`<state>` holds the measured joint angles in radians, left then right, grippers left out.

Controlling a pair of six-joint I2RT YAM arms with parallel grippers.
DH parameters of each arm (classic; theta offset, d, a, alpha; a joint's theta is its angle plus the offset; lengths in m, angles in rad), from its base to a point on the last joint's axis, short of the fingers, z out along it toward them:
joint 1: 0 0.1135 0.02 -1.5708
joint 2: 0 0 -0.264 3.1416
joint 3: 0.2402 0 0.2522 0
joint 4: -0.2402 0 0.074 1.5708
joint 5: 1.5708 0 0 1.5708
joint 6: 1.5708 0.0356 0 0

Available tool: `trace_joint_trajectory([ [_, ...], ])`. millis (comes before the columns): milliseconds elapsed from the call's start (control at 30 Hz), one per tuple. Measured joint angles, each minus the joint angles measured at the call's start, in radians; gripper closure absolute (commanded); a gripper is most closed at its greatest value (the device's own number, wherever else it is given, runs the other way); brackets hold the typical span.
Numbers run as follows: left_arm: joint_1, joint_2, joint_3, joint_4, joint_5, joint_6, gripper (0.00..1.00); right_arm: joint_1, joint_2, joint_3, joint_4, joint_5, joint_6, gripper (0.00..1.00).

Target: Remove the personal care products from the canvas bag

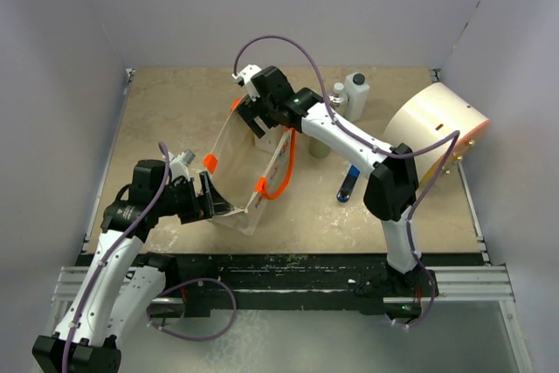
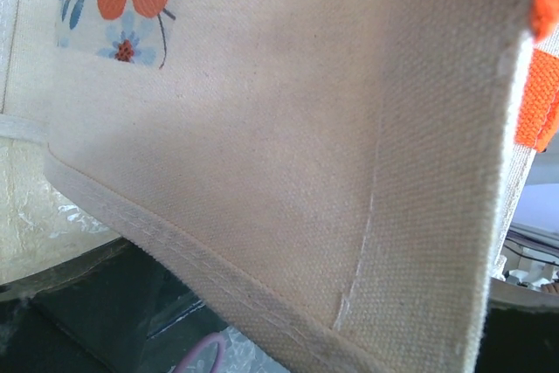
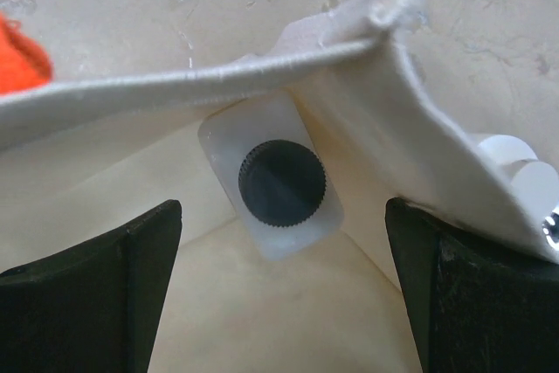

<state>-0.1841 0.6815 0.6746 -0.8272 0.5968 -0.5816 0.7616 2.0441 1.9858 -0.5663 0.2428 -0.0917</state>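
My right gripper should next go down into the bag's far end, with its fingers open on either side of the white squarish bottle. The bottle's dark cap is below my fingers.
The canvas bag (image 1: 238, 159) lies tilted near the table's middle, with orange tabs and handle. My left gripper (image 1: 206, 203) is open at its near end; its fingers are partly hidden in the left wrist view, where the canvas (image 2: 306, 146) with its floral print fills most of the frame. My right gripper (image 1: 253, 117) is open over the bag's far end. In the right wrist view my gripper (image 3: 281, 246) straddles a white squarish bottle with a dark cap (image 3: 281, 185) standing inside the bag (image 3: 262, 85), without touching it. A white bottle (image 1: 355, 93), a silver-capped bottle (image 1: 337, 97) and a beige-olive bottle (image 1: 319, 146) stand outside.
A big cream cylinder (image 1: 432, 128) lies at the right. A flat blue stick (image 1: 348, 185) lies beside the right arm. Walls close the table at back and sides. The orange handle (image 1: 284, 172) loops out on the bag's right side.
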Motion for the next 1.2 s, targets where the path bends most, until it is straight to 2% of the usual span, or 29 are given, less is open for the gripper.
trace_joint_trajectory([
  [233,0.001,0.004,0.0,0.002,0.0,0.0,0.09,-0.018,0.057,0.0,0.007,-0.054,-0.01,0.01],
  [467,0.005,0.006,0.0,0.003,-0.002,0.0,0.09,-0.023,0.134,0.01,0.035,-0.1,-0.024,0.21],
  [533,0.006,0.008,0.0,0.006,-0.004,0.0,0.09,-0.028,0.15,0.014,0.054,-0.118,-0.024,0.31],
  [733,0.007,0.01,0.0,0.005,-0.001,0.0,0.09,-0.037,0.152,0.046,0.036,-0.183,0.005,0.84],
  [833,0.007,0.01,0.0,0.003,-0.001,0.0,0.09,-0.037,0.15,0.047,0.027,-0.191,0.025,0.94],
  [900,0.007,0.01,0.0,0.003,-0.001,0.0,0.09,-0.038,0.145,0.047,0.023,-0.197,0.05,0.99],
  [1033,0.007,0.01,0.0,0.003,0.0,0.0,0.09,-0.042,0.085,-0.003,0.031,-0.256,0.146,1.0],
  [1200,0.007,0.01,0.0,-0.002,0.002,0.0,0.09,-0.045,-0.147,-0.199,0.104,-0.352,0.31,1.0],
])
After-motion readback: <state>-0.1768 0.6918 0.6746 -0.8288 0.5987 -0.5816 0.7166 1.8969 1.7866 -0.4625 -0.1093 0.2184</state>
